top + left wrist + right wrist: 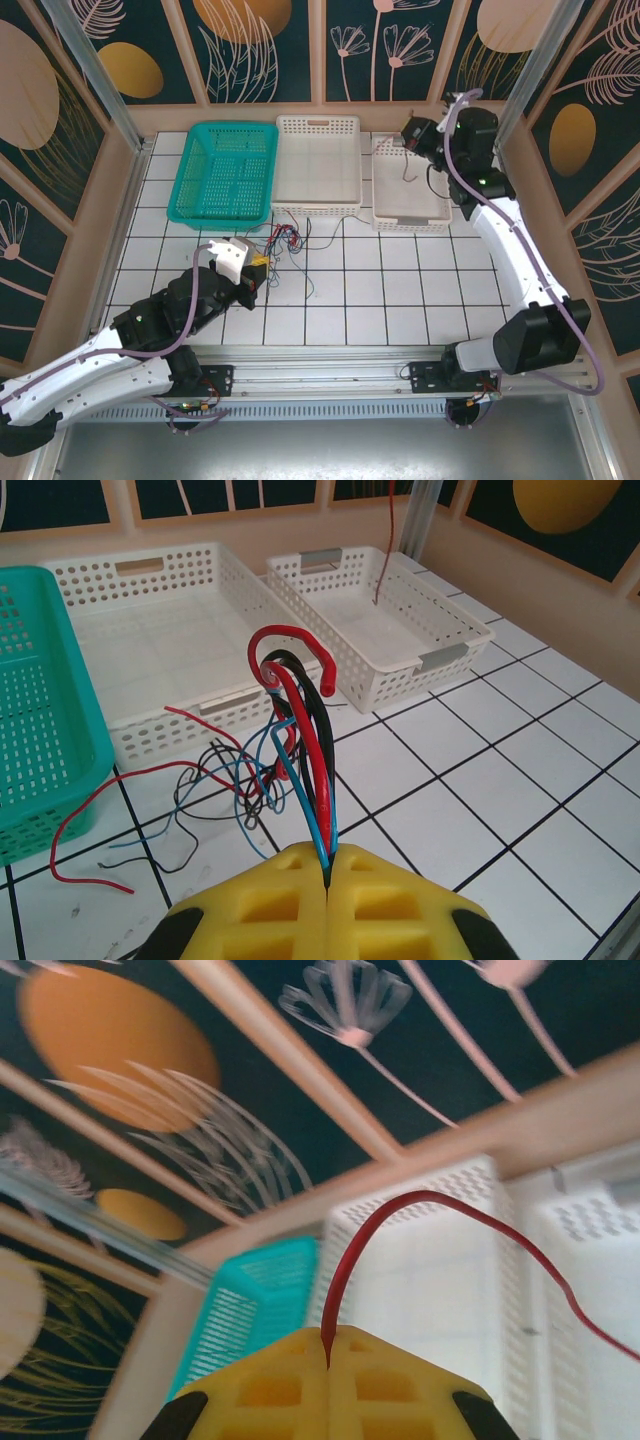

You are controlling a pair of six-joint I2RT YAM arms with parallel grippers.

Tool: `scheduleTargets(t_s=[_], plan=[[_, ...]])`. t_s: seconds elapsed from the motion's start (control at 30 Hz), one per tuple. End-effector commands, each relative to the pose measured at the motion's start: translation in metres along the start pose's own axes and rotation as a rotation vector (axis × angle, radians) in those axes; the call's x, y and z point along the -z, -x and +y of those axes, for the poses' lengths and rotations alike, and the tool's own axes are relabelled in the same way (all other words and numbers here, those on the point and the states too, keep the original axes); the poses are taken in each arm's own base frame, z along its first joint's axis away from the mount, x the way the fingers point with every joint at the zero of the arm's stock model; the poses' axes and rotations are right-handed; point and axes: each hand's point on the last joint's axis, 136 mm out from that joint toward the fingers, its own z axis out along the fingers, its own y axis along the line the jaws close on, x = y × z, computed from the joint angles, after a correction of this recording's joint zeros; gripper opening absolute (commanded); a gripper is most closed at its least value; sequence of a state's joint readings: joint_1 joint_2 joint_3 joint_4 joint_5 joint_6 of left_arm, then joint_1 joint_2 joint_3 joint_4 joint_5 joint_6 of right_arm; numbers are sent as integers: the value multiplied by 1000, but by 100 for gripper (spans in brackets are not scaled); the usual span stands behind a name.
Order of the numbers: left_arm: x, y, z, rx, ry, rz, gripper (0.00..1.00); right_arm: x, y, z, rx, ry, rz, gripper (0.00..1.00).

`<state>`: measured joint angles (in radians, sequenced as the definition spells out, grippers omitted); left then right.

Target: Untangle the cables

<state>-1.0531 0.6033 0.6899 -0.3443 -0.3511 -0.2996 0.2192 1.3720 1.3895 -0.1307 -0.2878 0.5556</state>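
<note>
I will carry the red cable across with my right gripper next, lower it down into the empty middle tray and then let go of it.
A loose tangle of thin red, black and blue cables (287, 240) lies on the white tiled table in front of the middle tray. My left gripper (252, 268) is shut low over the table on a bunch of these cables (318, 770); red, black and blue strands arch up from its yellow fingertips (300, 880) and trail down into the heap (225, 780). My right gripper (413, 135) is raised at the back right, shut on a single red cable (400, 1208). That red cable (405, 168) dangles over the right white tray (385, 215).
A teal basket (190, 175) stands at the back left, with a white tray (318, 198) next to it in the middle. Patterned walls and metal posts enclose the table on three sides. Open tiles spread across the right and front.
</note>
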Motion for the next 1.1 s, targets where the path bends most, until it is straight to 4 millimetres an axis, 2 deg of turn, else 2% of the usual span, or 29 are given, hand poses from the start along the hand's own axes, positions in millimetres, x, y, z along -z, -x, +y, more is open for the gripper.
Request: scheduleTargets(t_s=[0.0,0.13,0.2,0.27,0.37,0.6,0.73,0.87,1.07], plan=[[-1,0,1,-7,7,-6,0,8,13,46,78,70,-31,0],[-2,-2,1,-10,7,1,0,-2,-6,77,90,152,23,0],[-2,-2,1,-9,9,1,0,-11,-19,85,77,191,61,0],[-2,-2,1,-10,10,1,0,-21,-33,90,62,230,105,0],[-4,-4,2,-14,14,9,0,-42,-56,85,30,260,181,0],[-6,-6,2,-18,19,20,0,-95,-113,48,-32,230,343,0],[-6,-7,1,-19,17,21,0,-125,-147,5,-44,110,398,0],[-9,-10,1,-26,19,34,0,-159,-181,-29,-36,11,477,0],[-14,-16,1,-40,25,60,0,-202,-220,-51,-9,-75,552,0]])
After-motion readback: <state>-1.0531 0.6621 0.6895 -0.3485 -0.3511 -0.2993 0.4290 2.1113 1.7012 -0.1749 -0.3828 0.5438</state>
